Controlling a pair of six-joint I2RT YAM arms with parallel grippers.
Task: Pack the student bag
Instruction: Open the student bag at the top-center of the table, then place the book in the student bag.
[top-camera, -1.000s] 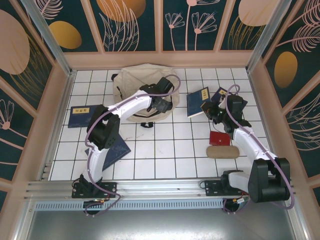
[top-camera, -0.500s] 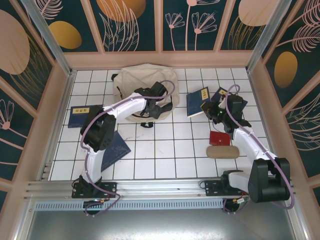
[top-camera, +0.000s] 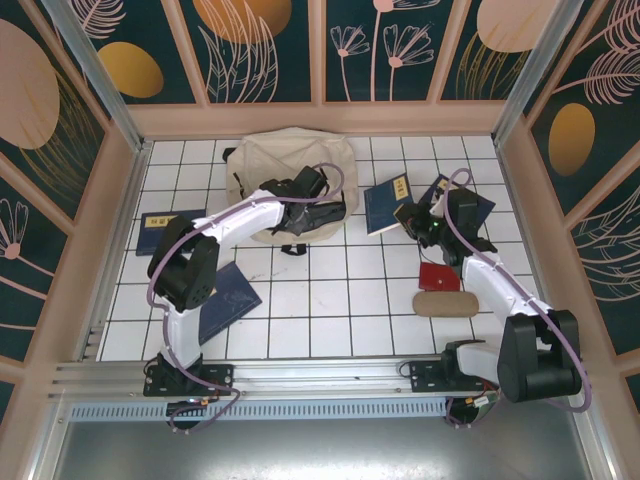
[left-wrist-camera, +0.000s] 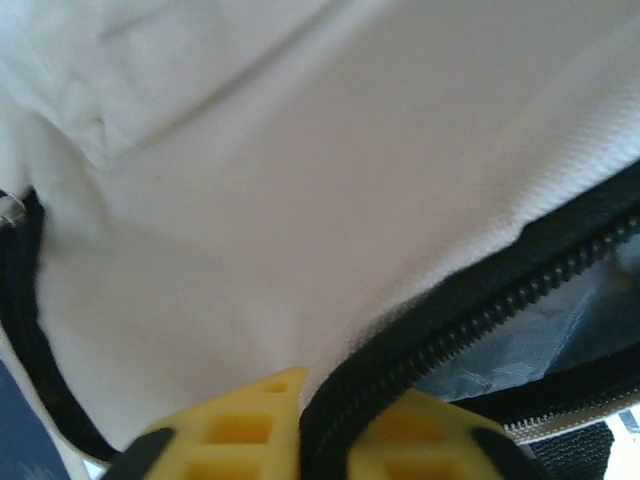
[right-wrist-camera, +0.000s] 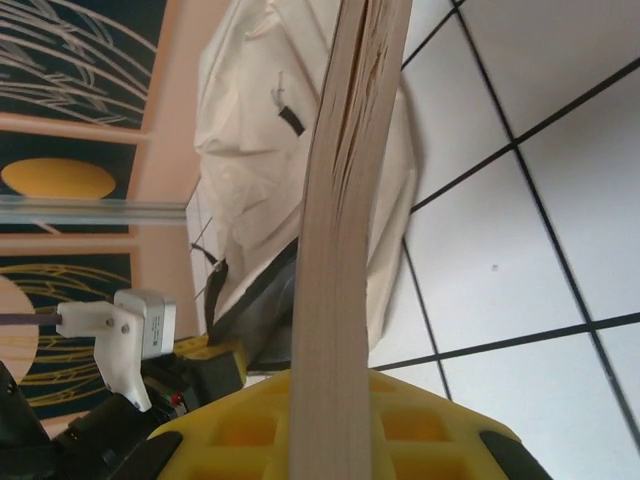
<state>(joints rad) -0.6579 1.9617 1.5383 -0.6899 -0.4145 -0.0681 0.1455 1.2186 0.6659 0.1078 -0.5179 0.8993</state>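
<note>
The book needs to go across to the bag's dark-lined opening (top-camera: 325, 214) (right-wrist-camera: 264, 322) in my right gripper, which should release it inside. My left gripper holds the zipper edge of that opening.
The student bag (top-camera: 283, 170) is a cream backpack lying at the back of the tiled table, its dark-lined opening facing the front. My left gripper (top-camera: 325, 217) is at that opening. In the left wrist view it (left-wrist-camera: 330, 425) is shut on the bag's black zipper edge (left-wrist-camera: 480, 320), with cream fabric (left-wrist-camera: 300, 180) above. My right gripper (top-camera: 412, 218) is shut on a navy book (top-camera: 383, 205), held just right of the bag. In the right wrist view the book's page edge (right-wrist-camera: 345, 200) stands upright between the yellow fingers (right-wrist-camera: 240, 425), with the bag (right-wrist-camera: 260, 110) behind it.
A navy book (top-camera: 165, 232) lies at the left and another (top-camera: 228, 293) by the left arm. A further navy book (top-camera: 472, 208) lies behind the right arm. A red wallet-like item (top-camera: 438, 276) and a tan pouch (top-camera: 445, 304) sit front right. Wooden walls enclose the table.
My left gripper has shut on the bag's zipper edge and shifted slightly left. The right gripper has carried the book a little to the left, toward the bag.
</note>
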